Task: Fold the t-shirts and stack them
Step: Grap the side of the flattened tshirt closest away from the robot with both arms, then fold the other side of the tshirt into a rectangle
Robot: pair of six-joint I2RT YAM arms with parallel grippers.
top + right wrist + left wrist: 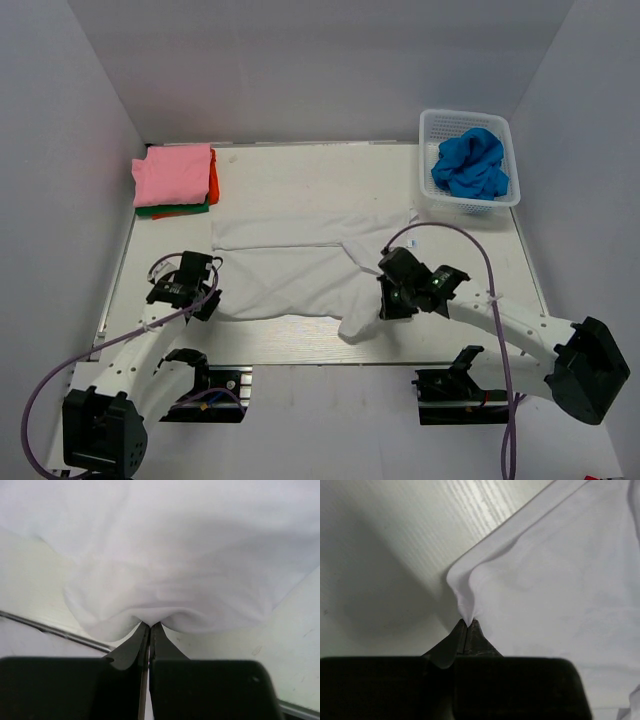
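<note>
I should carry the pinched corner outward with my left gripper and let it go at the shirt's far strip (228,234), because that strip lies outward of the gripper.
The white t-shirt (290,265) lies spread across the middle of the table, partly folded. My left gripper (207,303) is shut on its near left corner (465,605), pinching a small peak of cloth. My right gripper (383,308) is shut on the shirt's near right edge (150,615), and the cloth bunches there. The bright blue t-shirt (470,165) lies crumpled in the basket at the back right. A folded stack stands at the back left: the pink shirt (172,175) on top, orange-red (213,180) and green (170,211) edges showing beneath.
The white lattice basket (435,125) stands at the back right corner. Grey walls enclose the table on three sides. The table's near edge (300,362) runs just below the shirt, with both arm bases and purple cables beneath it.
</note>
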